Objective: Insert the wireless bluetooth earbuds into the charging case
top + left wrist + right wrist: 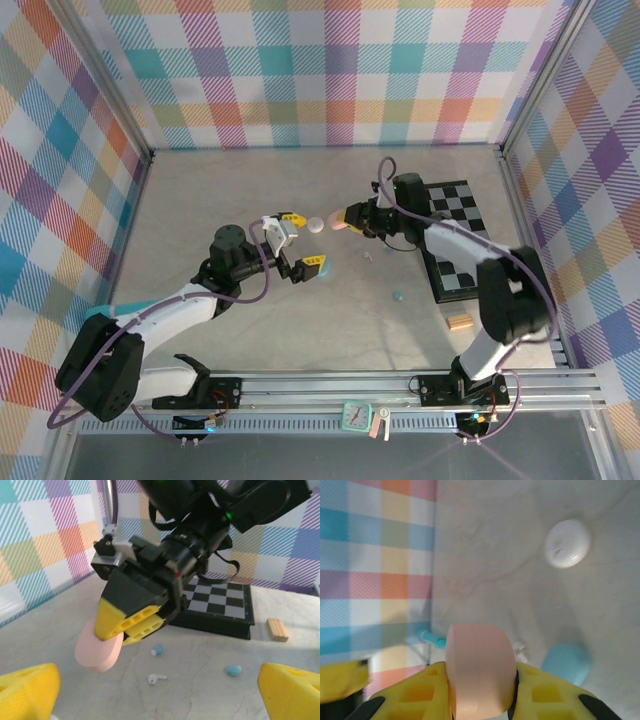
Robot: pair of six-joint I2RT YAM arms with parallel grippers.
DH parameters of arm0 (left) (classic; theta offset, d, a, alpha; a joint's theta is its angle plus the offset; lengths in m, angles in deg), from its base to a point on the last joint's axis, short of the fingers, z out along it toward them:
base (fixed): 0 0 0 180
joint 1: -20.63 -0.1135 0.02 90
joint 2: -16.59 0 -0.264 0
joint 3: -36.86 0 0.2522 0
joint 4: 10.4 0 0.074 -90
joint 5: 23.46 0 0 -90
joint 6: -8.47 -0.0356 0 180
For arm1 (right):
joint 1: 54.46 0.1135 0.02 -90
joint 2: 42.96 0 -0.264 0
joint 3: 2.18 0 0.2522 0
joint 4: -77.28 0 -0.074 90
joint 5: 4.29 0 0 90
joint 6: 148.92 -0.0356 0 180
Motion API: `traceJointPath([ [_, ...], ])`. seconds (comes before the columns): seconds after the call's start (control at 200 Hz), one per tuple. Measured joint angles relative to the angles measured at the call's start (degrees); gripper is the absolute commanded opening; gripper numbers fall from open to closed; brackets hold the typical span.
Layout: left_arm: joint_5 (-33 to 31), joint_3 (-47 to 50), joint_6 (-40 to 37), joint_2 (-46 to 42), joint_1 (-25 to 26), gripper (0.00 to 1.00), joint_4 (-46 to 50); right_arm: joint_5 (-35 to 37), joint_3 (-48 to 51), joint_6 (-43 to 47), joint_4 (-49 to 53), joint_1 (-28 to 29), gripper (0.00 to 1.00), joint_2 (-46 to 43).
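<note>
The bare tabletop beside the white case (318,225) is clear. I should move my right gripper down and outward and let go of the closed pink charging case there.
My right gripper (347,219) is shut on a closed pink charging case (480,672), held above the table between its yellow fingers (410,695). The left wrist view shows that pink case (98,651) hanging from the right gripper (132,622). My left gripper (304,240) stands wide open just left of it, nothing between its yellow fingertips (292,690). A white case (318,225) lies on the table between the two grippers. On the table below lie a white earbud (156,678) and two light blue earbuds (158,650) (233,670).
A light blue case (566,662) lies near the white case (568,543). A black checkered board (455,240) sits at the right, with a tan wooden block (459,321) in front of it. Plaid walls close in the table on three sides.
</note>
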Motion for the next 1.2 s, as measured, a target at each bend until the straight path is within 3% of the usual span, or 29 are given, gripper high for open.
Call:
traceJointPath([
  [0.4,-13.9,2.3,2.9,-2.1,0.5,1.00,6.6,6.8,-19.2,2.9,1.6,-1.6,0.20,23.9],
  [0.57,-24.1,2.2,7.8,-0.9,5.0,1.00,10.7,10.2,-23.8,2.9,5.4,-1.6,0.29,27.9],
  [0.62,-27.1,2.1,9.6,-0.4,6.5,1.00,12.2,11.2,-24.8,2.9,6.9,-1.6,0.36,28.4],
  [0.75,-34.2,1.3,15.8,0.5,9.2,1.00,16.2,13.0,-26.3,4.2,9.5,-1.7,0.56,28.5],
  [0.86,-39.2,-1.5,20.5,2.0,11.9,1.00,21.1,15.3,-26.0,5.7,11.2,-1.9,0.68,28.1],
  [1.015,-43.6,-7.7,26.0,5.9,15.0,1.00,29.0,19.6,-20.3,9.2,14.2,-2.4,0.74,21.3],
  [1.2,-44.4,-16.5,28.8,14.6,16.4,0.95,39.9,23.3,-11.3,12.7,14.9,-2.7,0.75,6.3],
])
